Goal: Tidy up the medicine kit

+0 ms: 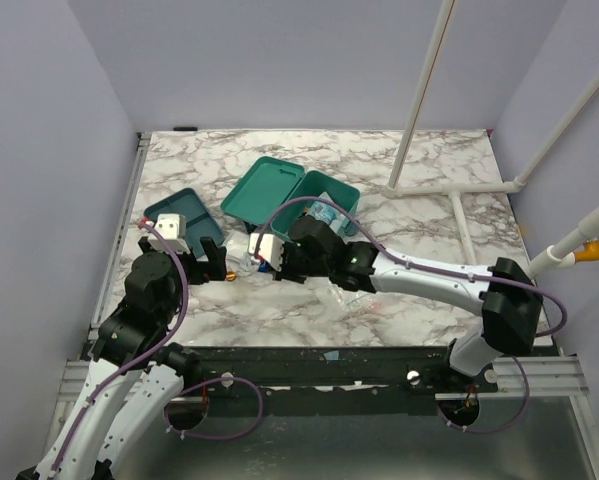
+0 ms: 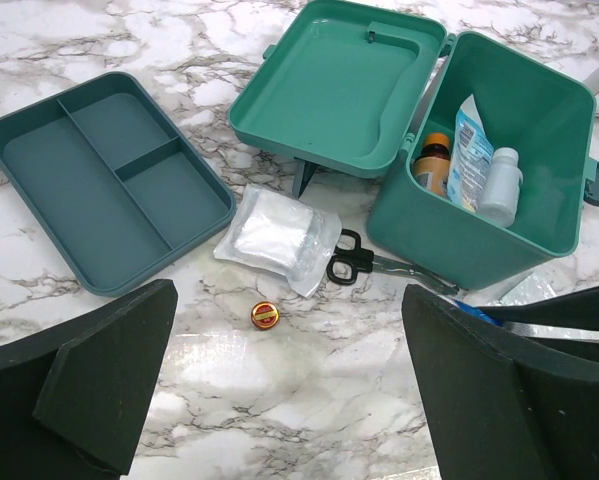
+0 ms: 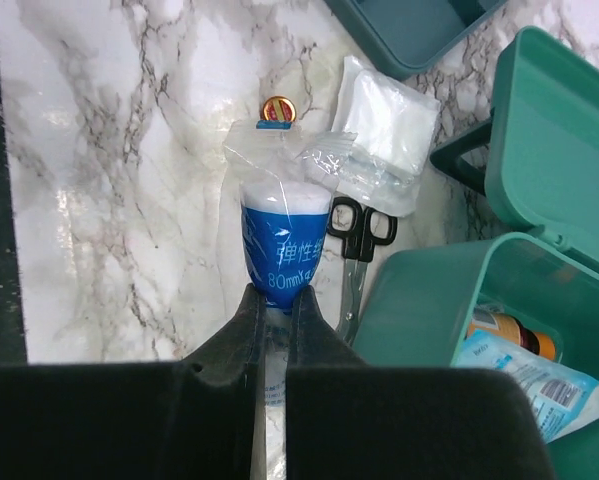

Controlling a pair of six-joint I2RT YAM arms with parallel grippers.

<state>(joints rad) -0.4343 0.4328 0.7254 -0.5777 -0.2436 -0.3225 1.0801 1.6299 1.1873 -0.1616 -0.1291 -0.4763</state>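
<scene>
The bandage roll still hangs outside the kit, so next my right gripper needs to swing outward, turning, and bring the roll down into the open teal box (image 1: 324, 195) (image 3: 539, 350) to release it.
The medicine kit (image 1: 329, 203) is a teal box standing open at mid table, its lid (image 2: 334, 85) laid back to the left. Inside it are a brown bottle (image 2: 434, 160), a blue-white packet (image 2: 471, 150) and a white bottle (image 2: 501, 185). My right gripper (image 3: 276, 295) is shut on a blue bandage roll in a clear bag (image 3: 284, 240), held just left of the box (image 3: 449, 300). My left gripper (image 2: 289, 340) is open and empty above bare marble, near a small red tin (image 2: 264, 315). A gauze packet (image 2: 279, 235) and black-handled scissors (image 2: 354, 258) lie in front of the box.
A darker teal compartment tray (image 2: 109, 175) lies empty to the left of the lid. A clear plastic packet (image 1: 354, 295) lies under my right arm. A white pipe frame (image 1: 449, 190) stands at the back right. The black table rail (image 1: 329, 365) runs along the near edge.
</scene>
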